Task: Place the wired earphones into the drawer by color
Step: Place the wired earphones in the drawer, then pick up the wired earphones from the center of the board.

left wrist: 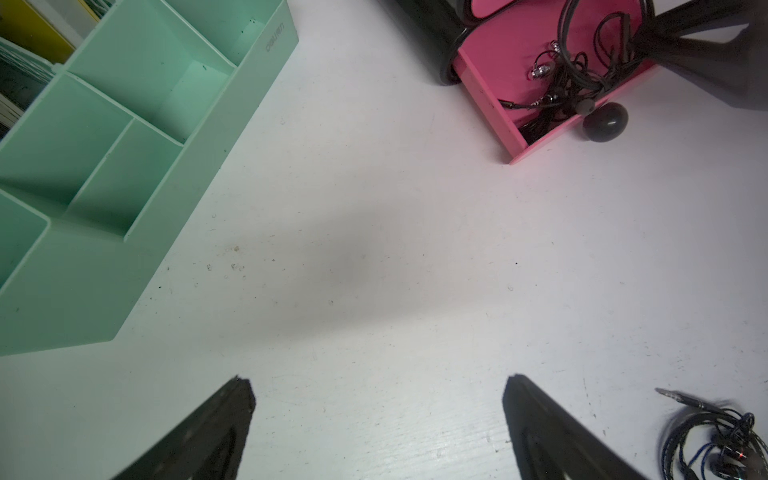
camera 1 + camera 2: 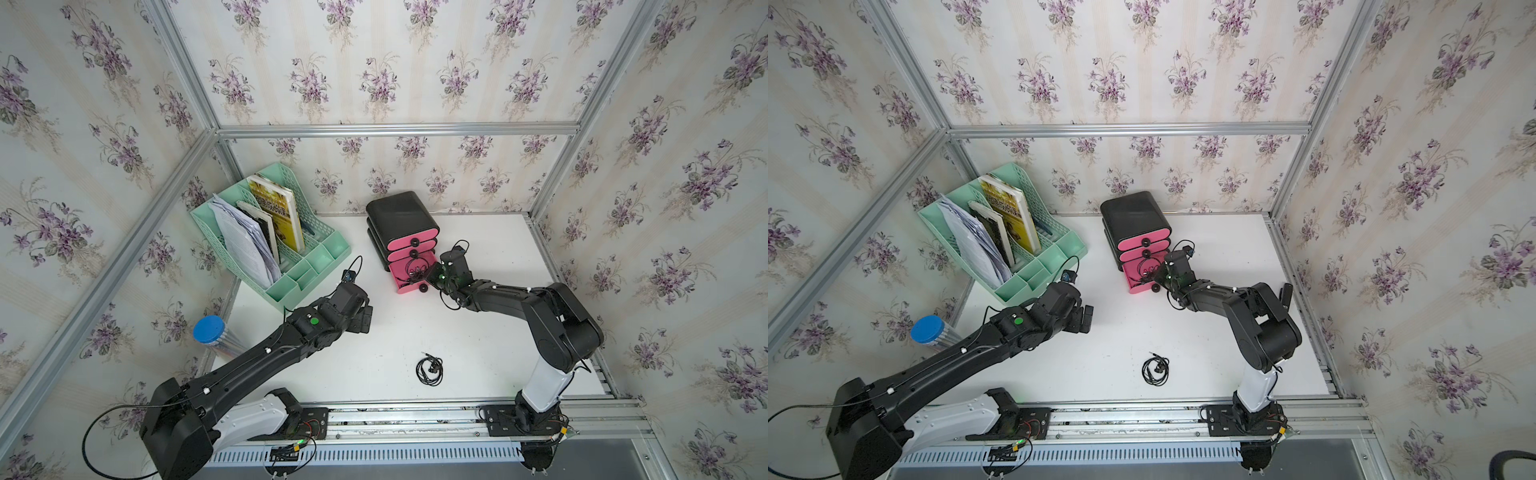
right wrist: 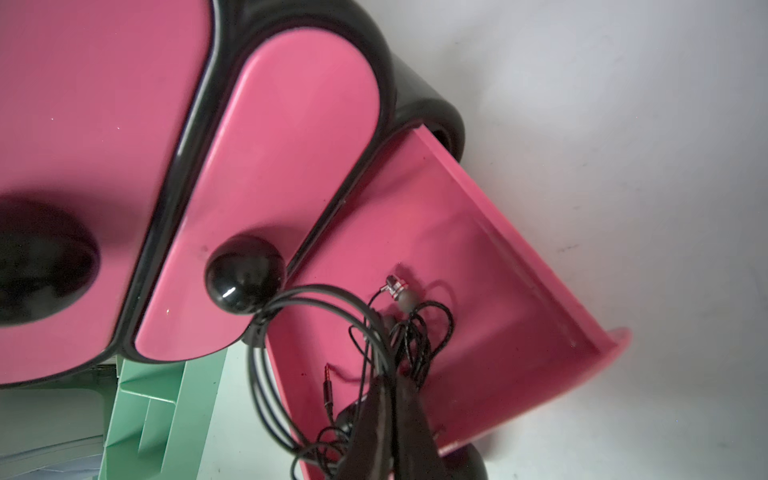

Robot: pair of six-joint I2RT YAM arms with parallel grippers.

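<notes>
The robot's right gripper should next stay over the pink inside of the bottom drawer, open its fingers and let go of the bundle, as most of the bundle already hangs inside.
A black cabinet with pink drawers stands at the back of the table, its bottom drawer pulled out. My right gripper reaches into that drawer, shut on a tangled bundle of black wired earphones. One loop of the cable hangs over the drawer's side. A second black coiled earphone lies loose on the table near the front and shows in both top views. My left gripper hovers open over bare table, left of the drawer, with nothing between its fingers.
A mint green desk organizer with books and papers stands at the back left. A blue-lidded cylinder sits at the left table edge. The two upper drawers are shut, each with a black knob. Aluminium frame posts surround the table.
</notes>
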